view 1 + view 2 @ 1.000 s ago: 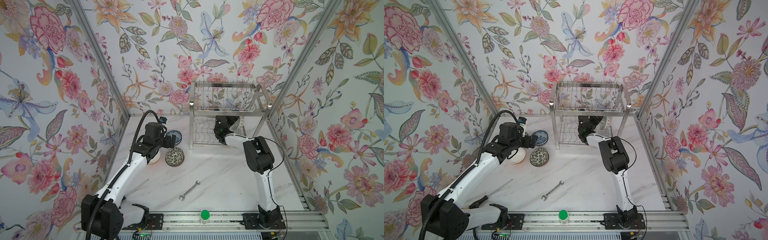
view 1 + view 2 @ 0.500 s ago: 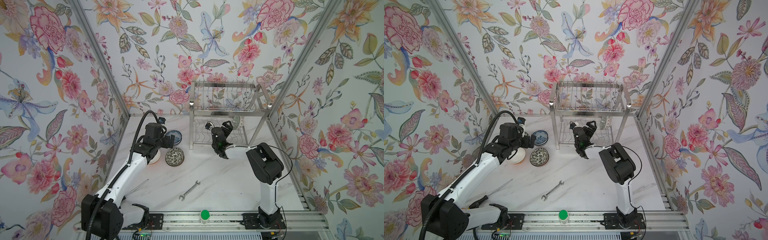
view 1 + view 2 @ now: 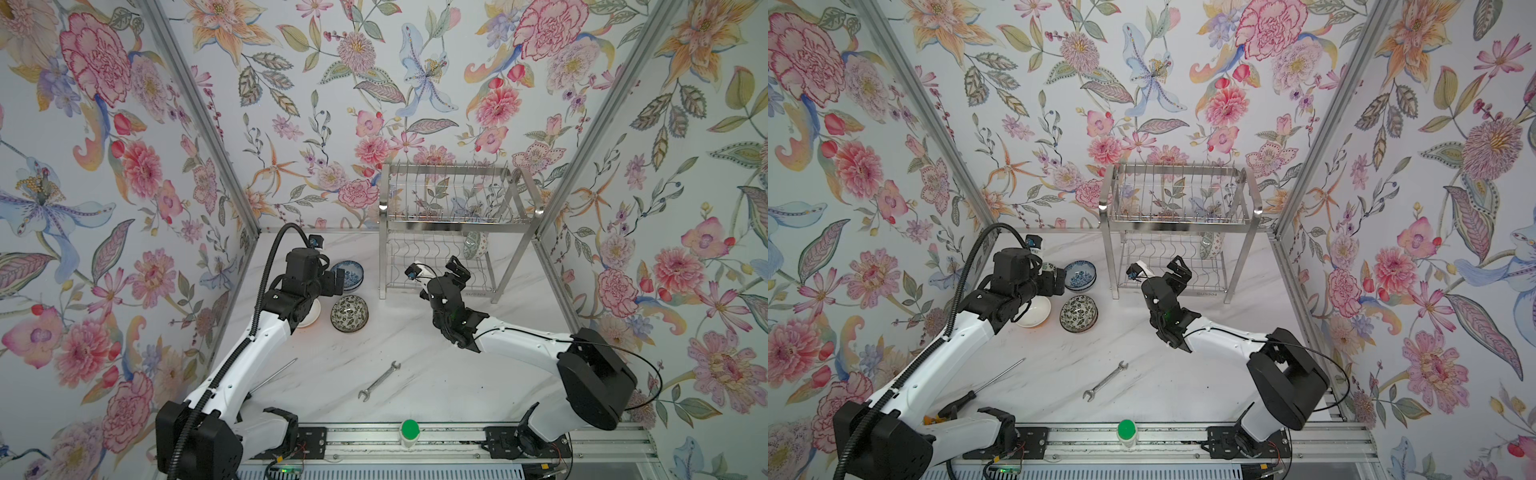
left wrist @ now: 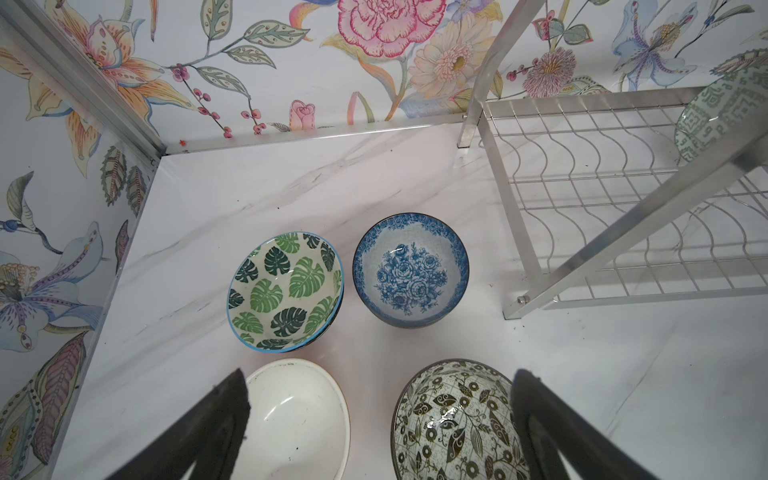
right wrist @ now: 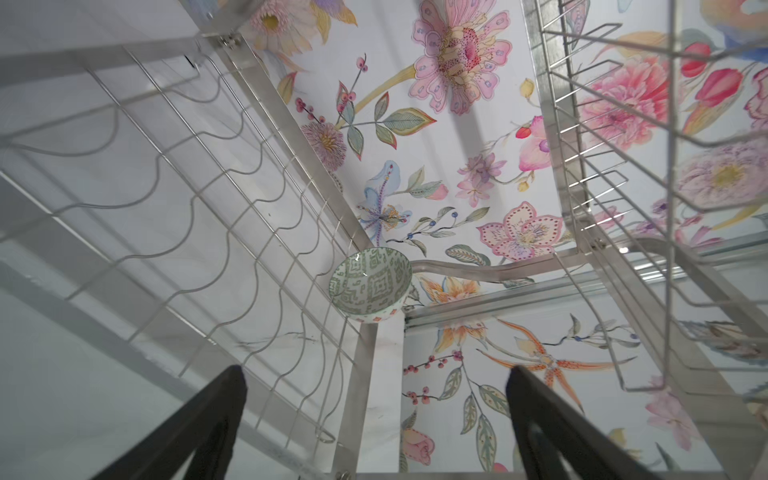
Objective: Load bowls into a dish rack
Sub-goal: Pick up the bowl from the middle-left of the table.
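I should next pull my left gripper back and down onto the white bowl's near rim (image 3: pixel 1028 325), which is below and back from it, clear of the neighbouring bowls.
The steel dish rack (image 3: pixel 453 226) (image 3: pixel 1177 226) stands at the back of the table. A green-patterned bowl (image 3: pixel 473 245) (image 5: pixel 370 284) leans on edge at the right end of its lower wavy tier. My right gripper (image 3: pixel 455 270) (image 5: pixel 374 374) is open and empty, just in front of that tier. Left of the rack, four bowls rest on the table: green-leaf (image 4: pixel 284 291), blue-and-white (image 4: pixel 410 268) (image 3: pixel 351 272), plain white (image 4: pixel 297 419) and black-and-white (image 4: pixel 457 424) (image 3: pixel 349 313). My left gripper (image 4: pixel 380 378) (image 3: pixel 332 282) hovers open over the white and black-and-white bowls.
A wrench (image 3: pixel 379 380) lies in the middle of the table and a screwdriver (image 3: pixel 992 380) lies near the left arm's base. A green-capped post (image 3: pixel 409 430) stands on the front rail. Flowered walls close in the left, back and right.
My right gripper has drawn back out of the rack's lower tier toward the front, open, with the green-patterned bowl left standing there. The left arm has moved slightly to the left.
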Robot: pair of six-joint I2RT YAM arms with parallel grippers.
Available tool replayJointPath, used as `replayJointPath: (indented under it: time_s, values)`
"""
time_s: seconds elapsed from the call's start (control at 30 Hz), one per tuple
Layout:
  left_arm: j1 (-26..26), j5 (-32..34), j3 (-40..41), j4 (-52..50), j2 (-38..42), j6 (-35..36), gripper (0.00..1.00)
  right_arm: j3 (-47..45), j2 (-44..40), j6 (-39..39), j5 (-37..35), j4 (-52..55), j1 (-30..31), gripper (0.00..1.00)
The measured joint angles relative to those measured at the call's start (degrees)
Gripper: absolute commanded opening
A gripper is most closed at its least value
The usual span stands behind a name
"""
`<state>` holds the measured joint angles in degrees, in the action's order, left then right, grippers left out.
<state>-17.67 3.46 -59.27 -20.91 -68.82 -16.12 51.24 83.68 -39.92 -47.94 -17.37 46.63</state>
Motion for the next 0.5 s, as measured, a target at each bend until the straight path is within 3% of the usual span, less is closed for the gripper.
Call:
replayJointPath:
  time_s: [0.3, 0.5]
  values:
    - [1.1, 1.0, 4.9, -2.7, 2.5, -3.3, 0.99, 5.9, -13.6, 30.2, 16.7, 30.2, 0.2, 0.99]
    - [10.4, 4.4, 8.9, -4.2, 3.4, -10.8, 0.99, 8.1, -13.7, 39.3, 23.3, 39.2, 0.1, 0.99]
